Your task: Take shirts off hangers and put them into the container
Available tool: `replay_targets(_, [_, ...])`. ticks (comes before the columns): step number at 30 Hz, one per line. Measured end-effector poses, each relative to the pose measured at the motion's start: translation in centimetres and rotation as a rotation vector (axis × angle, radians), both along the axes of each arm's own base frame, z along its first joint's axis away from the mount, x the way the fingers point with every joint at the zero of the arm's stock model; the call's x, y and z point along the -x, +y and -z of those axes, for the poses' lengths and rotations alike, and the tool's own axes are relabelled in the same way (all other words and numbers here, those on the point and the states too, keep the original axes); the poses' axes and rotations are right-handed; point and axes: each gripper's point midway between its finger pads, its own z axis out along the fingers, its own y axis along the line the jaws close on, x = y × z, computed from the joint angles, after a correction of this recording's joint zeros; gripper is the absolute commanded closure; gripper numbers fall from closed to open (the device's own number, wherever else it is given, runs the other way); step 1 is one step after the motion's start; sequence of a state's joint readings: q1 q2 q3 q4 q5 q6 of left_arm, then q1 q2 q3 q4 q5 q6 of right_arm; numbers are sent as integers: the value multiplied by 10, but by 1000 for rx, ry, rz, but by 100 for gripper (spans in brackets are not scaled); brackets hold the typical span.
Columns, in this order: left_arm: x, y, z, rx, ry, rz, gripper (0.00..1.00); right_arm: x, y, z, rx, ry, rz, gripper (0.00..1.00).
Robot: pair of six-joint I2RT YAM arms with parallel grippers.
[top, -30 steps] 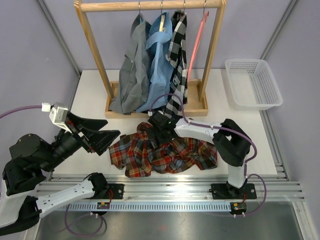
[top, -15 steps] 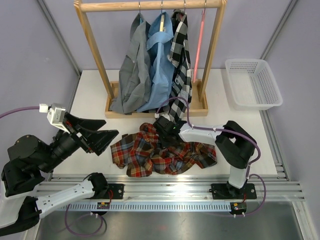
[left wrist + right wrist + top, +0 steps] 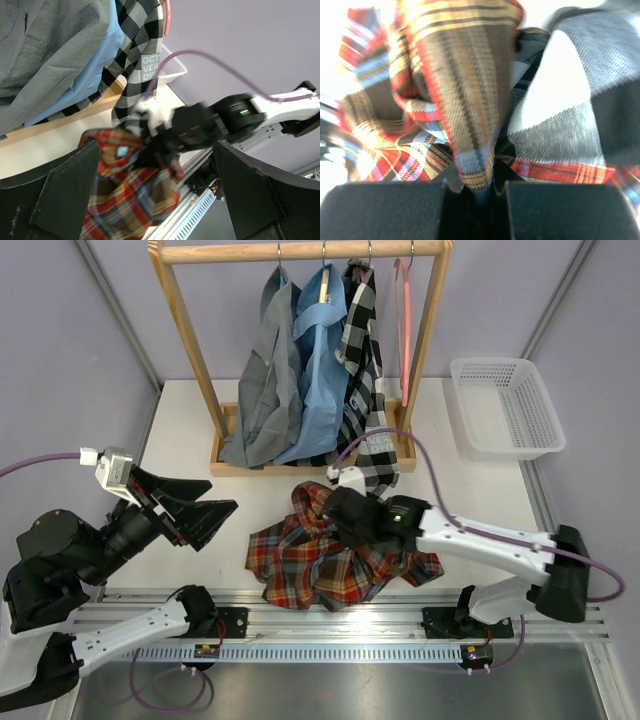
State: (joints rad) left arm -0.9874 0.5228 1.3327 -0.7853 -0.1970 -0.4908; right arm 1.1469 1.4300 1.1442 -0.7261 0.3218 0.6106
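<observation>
Next, my right gripper needs to return down after rising toward the container (image 3: 505,405) and release the red plaid shirt on the tabletop in front of the rack, because the black-and-white checked shirt lies against the pinched fold and gets dragged along.
The red-and-dark plaid shirt (image 3: 305,562) lies bunched on the table in front of the rack. My right gripper (image 3: 347,514) is shut on a raised fold of it; in the right wrist view that fold (image 3: 470,100) is pinched between the jaws (image 3: 476,187). Grey (image 3: 265,390), light blue (image 3: 320,380) and checked (image 3: 360,360) shirts hang on hangers from the rack. A bare pink hanger (image 3: 404,320) hangs at the rack's right end. The white container (image 3: 505,405) stands at the far right. My left gripper (image 3: 226,512) is open, left of the plaid shirt (image 3: 125,200).
The wooden rack (image 3: 300,252) with its base frame (image 3: 300,465) stands across the back of the table. The checked shirt's hem (image 3: 378,462) hangs over the base next to my right wrist. A purple cable (image 3: 440,475) arcs above the right arm.
My right gripper has shut on the plaid shirt and swung to the right and nearer, bunching the cloth. The pink hanger has swung back to vertical. The left arm has stayed still.
</observation>
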Motion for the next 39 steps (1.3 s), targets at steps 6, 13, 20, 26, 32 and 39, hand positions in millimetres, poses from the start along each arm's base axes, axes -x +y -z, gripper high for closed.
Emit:
replay_targets(6, [0,0,3,-9,6,0,1,0,-59,-80,-116,-138,167,100])
replay_targets(13, [0,1,4,-22,14,0,1,-3,-136,-129,-75,-262,394,100])
replay_targets(20, [-1,-1,2,-25,15,0,1,-19,-169,-219,-333,-421,660,100])
replay_targets(26, [-2,-3,2,-29,18,0,1,-25,-195,-246,-407,-516,782,100])
replay_targets(32, [-1,-1,0,-26,16,0,1,-30,-199,-250,-354,-563,784,100])
replay_targets(39, [-1,-1,0,-26,16,-2,1,-20,-153,-185,-44,-421,389,97])
